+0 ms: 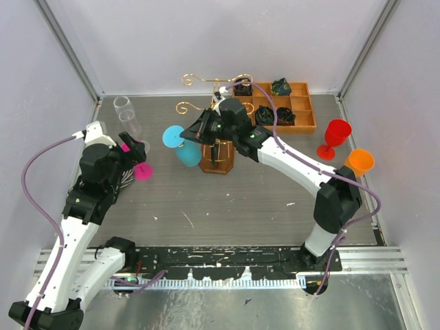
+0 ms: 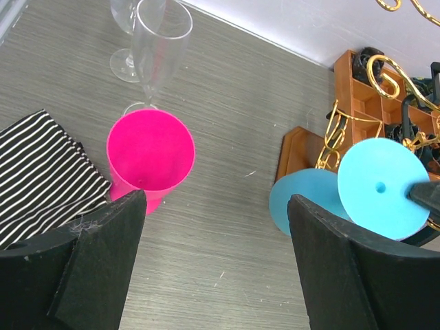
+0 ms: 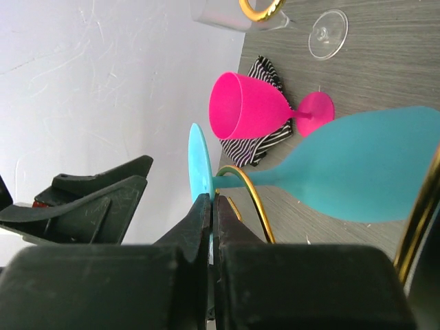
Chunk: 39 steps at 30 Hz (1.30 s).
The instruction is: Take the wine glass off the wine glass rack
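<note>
My right gripper moves back and down next, turns the glass upright and then releases it, since bare tabletop before the wooden base lies below and back from my gripper.
The gold wire wine glass rack [image 1: 218, 152] stands on its brown wooden base at mid-table. A light blue wine glass [image 1: 183, 146] hangs tilted and upside down on one of its curled arms [image 3: 251, 196]. My right gripper [image 1: 201, 130] is shut on the rim of the glass's round foot [image 3: 199, 168]. The bowl [image 3: 364, 172] points down toward the table. My left gripper [image 2: 216, 268] is open and empty, high over the table left of the rack. The blue glass [image 2: 381, 189] is ahead of it to the right.
A pink wine glass [image 2: 150, 155] stands by a striped cloth [image 2: 41, 172] just in front of my left gripper. Two clear glasses [image 1: 130, 120] stand behind it. An orange-brown compartment tray [image 1: 304, 127] is at the back right. Red [image 1: 335, 136] and orange [image 1: 359, 163] glasses stand at the right.
</note>
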Tool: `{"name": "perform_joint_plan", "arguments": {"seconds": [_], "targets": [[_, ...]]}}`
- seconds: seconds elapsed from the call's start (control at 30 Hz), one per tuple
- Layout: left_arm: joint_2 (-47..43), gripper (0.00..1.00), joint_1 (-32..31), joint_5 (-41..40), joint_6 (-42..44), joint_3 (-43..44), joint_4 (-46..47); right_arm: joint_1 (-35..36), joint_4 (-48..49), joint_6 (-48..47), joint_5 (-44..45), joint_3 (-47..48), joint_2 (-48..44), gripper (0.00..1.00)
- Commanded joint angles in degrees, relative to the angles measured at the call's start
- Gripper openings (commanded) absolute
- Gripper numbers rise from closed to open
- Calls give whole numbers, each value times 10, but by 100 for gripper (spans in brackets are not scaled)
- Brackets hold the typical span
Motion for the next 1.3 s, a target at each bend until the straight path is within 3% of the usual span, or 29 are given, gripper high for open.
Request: {"name": "perform_joint_plan", "arguments": {"seconds": [0.0, 0.3, 0.7, 1.27], "targets": [[1, 90, -1, 7, 1, 23, -2, -5, 43, 8, -18, 54, 17, 1], [1, 91, -1, 5, 4, 24, -9, -18, 25, -16, 4, 75, 11, 1], [22, 92, -1, 14, 0, 40, -22, -31, -5, -33, -13, -13, -115, 1], [25, 92, -1, 23, -9, 51, -31, -20, -193, -159, -50, -56, -232, 1]]}}
